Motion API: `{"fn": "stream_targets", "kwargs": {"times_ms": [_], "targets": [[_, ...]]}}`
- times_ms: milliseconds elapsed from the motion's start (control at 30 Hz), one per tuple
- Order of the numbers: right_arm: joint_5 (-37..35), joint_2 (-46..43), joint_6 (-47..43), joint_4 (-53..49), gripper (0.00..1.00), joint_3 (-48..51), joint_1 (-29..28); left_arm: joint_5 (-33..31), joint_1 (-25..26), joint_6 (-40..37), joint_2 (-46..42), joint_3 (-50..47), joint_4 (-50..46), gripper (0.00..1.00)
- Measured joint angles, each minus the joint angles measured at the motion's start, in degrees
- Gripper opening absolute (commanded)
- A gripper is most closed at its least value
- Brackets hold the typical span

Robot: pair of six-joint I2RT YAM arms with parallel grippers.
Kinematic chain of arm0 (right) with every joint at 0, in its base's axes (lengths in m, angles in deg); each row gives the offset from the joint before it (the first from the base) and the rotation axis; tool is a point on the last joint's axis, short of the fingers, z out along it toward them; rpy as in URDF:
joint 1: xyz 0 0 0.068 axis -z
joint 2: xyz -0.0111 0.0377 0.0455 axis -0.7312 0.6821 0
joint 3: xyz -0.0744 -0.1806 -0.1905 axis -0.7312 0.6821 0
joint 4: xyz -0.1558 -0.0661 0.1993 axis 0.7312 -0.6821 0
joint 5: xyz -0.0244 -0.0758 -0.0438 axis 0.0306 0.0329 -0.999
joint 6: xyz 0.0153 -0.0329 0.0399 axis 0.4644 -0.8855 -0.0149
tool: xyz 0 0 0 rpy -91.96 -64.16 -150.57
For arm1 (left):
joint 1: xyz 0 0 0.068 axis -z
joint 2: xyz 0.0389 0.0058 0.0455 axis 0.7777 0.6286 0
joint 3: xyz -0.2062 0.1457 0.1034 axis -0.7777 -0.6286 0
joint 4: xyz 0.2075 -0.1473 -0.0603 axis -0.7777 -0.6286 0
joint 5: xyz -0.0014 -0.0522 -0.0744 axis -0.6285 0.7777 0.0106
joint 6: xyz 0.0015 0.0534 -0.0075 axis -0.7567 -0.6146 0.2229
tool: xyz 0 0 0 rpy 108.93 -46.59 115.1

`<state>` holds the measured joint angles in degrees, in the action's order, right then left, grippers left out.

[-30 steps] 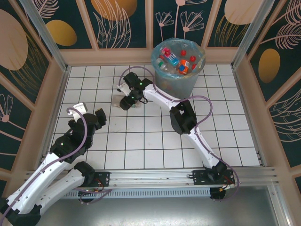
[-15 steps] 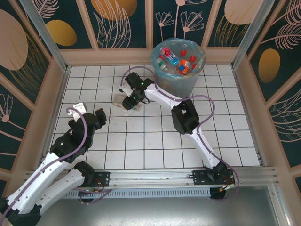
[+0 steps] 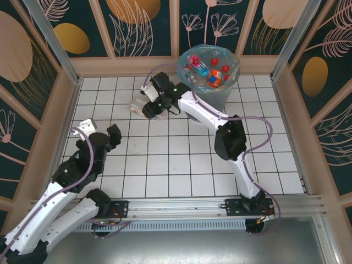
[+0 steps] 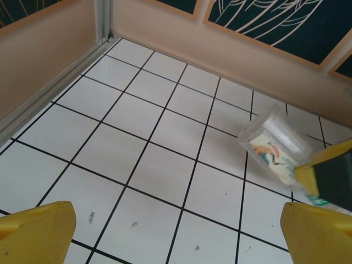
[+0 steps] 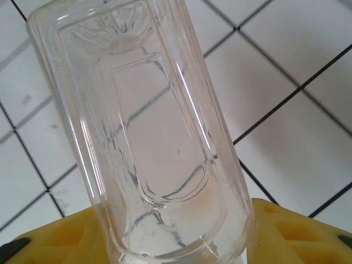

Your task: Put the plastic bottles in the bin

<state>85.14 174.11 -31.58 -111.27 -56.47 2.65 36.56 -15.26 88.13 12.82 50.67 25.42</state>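
The bin's rim is higher than the hanging bottle, so next my right gripper will lift, move over the bin's opening (image 3: 209, 67), then dip to release the bottle.
A clear plastic bottle (image 3: 137, 103) is clamped between the yellow fingers of my right gripper (image 3: 150, 108), which is shut on it, left of the bin. In the right wrist view the bottle (image 5: 148, 137) stands out from the right gripper (image 5: 159, 245) above the white tiles. The left wrist view shows the same bottle (image 4: 275, 146) with its white label, and a finger of the right gripper (image 4: 330, 176) on it. The grey-blue bin (image 3: 212, 94) stands at the back with several bottles (image 3: 214, 77) inside. My left gripper (image 3: 102, 127) is open and empty over the left tiles, and the left gripper (image 4: 176, 231) frames bare floor.
Low beige walls (image 3: 126, 65) ring the white tiled floor (image 3: 176, 159). The left wall (image 4: 38, 60) runs close to the left gripper. The right arm's elbow (image 3: 230, 140) arches over the middle right tiles.
The right gripper closed on the bottle and carried it up and toward the back, nearer the bin. The left arm rose slightly and stayed open.
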Motion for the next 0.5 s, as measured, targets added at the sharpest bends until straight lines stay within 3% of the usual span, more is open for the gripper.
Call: {"fn": "stream_targets", "kwargs": {"times_ms": [267, 500], "targets": [[0.0, -8.7, 1.9, -1.0, 0.47, -8.0, 3.1, 2.0, 0.0, -1.0, 6.7, 7.4, 0.0, 0.86], [-1.3, -14.5, 2.2, -1.7, 0.47, -16.0, 12.5, 10.5, 0.0, -2.0, 17.2, 15.2, 5.1, 0.82]]}}
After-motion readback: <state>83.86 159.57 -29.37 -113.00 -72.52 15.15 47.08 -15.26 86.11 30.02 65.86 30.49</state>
